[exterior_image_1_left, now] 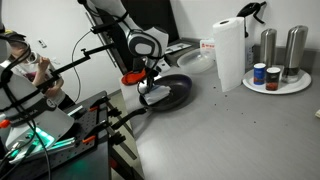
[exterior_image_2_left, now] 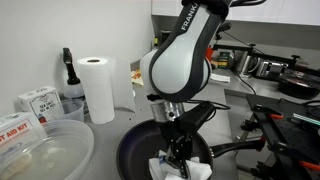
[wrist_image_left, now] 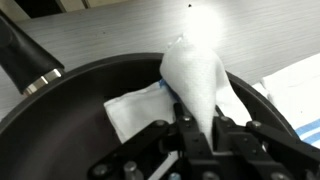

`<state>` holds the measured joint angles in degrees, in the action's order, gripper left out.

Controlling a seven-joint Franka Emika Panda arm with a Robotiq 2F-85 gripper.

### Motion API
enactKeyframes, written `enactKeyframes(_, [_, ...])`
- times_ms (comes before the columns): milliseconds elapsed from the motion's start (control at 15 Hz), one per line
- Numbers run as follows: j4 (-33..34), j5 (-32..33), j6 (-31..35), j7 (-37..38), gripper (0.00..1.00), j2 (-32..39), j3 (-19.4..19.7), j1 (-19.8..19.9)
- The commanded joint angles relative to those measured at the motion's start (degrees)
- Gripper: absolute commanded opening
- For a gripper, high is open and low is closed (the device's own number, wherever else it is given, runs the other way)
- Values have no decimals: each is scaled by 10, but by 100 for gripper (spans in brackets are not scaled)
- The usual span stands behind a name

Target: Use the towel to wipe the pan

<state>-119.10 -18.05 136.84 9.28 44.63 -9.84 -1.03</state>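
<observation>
The towel should go on the bare grey counter, which lies past the pan's rim from my gripper. My gripper should lift from the pan (wrist_image_left: 90, 85), then go down and let go of the towel there.
The pan (wrist_image_left: 90, 85) is round and dark inside; its black handle (wrist_image_left: 25, 55) runs to the upper left in the wrist view. It also shows in both exterior views (exterior_image_1_left: 178, 93) (exterior_image_2_left: 135, 150). The towel (wrist_image_left: 195, 75), white with a blue stripe, lies partly in the pan and is pulled up into a peak. My gripper (wrist_image_left: 197, 130) is shut on the towel's bunched top, right over the pan. In an exterior view the gripper (exterior_image_2_left: 178, 155) holds the towel (exterior_image_2_left: 170, 168) inside the pan. In an exterior view the towel (exterior_image_1_left: 155, 96) shows as a white patch by the gripper (exterior_image_1_left: 150, 85).
A tall white paper roll (exterior_image_1_left: 229, 52) (exterior_image_2_left: 98, 88) stands on the grey counter. A round tray (exterior_image_1_left: 292, 84) holds metal canisters and small jars. A clear plastic bowl (exterior_image_2_left: 40, 155) and boxes (exterior_image_2_left: 35, 100) sit beside the pan. A black table and cables stand by the counter's edge (exterior_image_1_left: 60, 120).
</observation>
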Motion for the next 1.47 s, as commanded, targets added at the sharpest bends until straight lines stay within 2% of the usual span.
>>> enactKeyframes(0, [14, -14, -60, -34, 4, -23, -3, 18])
enactKeyframes(400, [9, 4, -35, -33, 4, -68, 44, 25])
enactKeyframes(867, [11, 58, 35, -4, 4, -92, 149, 39])
enactKeyframes(1267, [14, 71, 71, 6, 4, -112, 195, 69])
enactKeyframes(1400, [11, 77, 102, 19, 4, -106, 209, 69])
